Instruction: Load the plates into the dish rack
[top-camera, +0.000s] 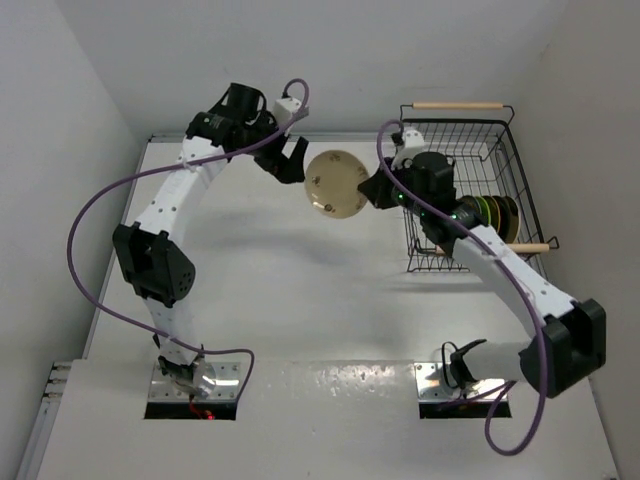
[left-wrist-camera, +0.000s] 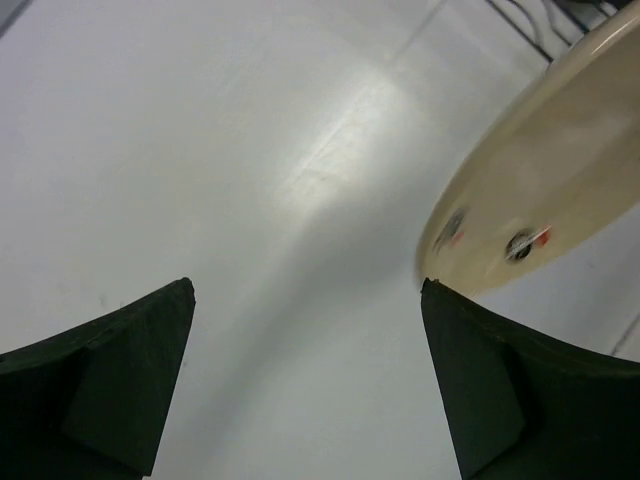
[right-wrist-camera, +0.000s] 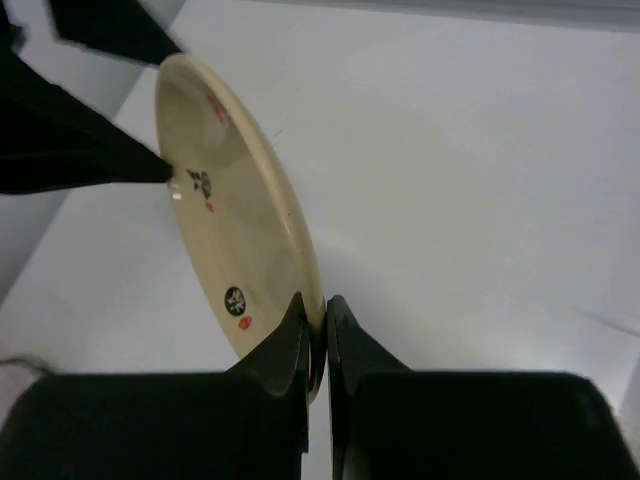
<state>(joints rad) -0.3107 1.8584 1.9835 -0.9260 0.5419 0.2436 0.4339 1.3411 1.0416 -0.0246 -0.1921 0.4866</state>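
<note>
The standing plates are already on edge in that row, so I should swing my right gripper over the dish rack (top-camera: 462, 122), tip it downward and lower it to release the plate beside them.
My right gripper (top-camera: 368, 190) is shut on the rim of a beige plate (top-camera: 333, 183) with small dark and red marks, holding it face up above the table, left of the dish rack (top-camera: 462, 122). In the right wrist view the plate (right-wrist-camera: 235, 235) stands between the closed fingers (right-wrist-camera: 300, 340). My left gripper (top-camera: 290, 160) is open and empty just left of the plate; the plate (left-wrist-camera: 545, 180) shows in the left wrist view beside one finger (left-wrist-camera: 500, 390). Several plates (top-camera: 492, 214) stand on edge in the rack.
The black wire rack has a wooden rod handle (top-camera: 456, 105) at the far end and another (top-camera: 533, 248) at the near end. The white table (top-camera: 250, 300) meets a wall at the back. Purple cables loop off both arms.
</note>
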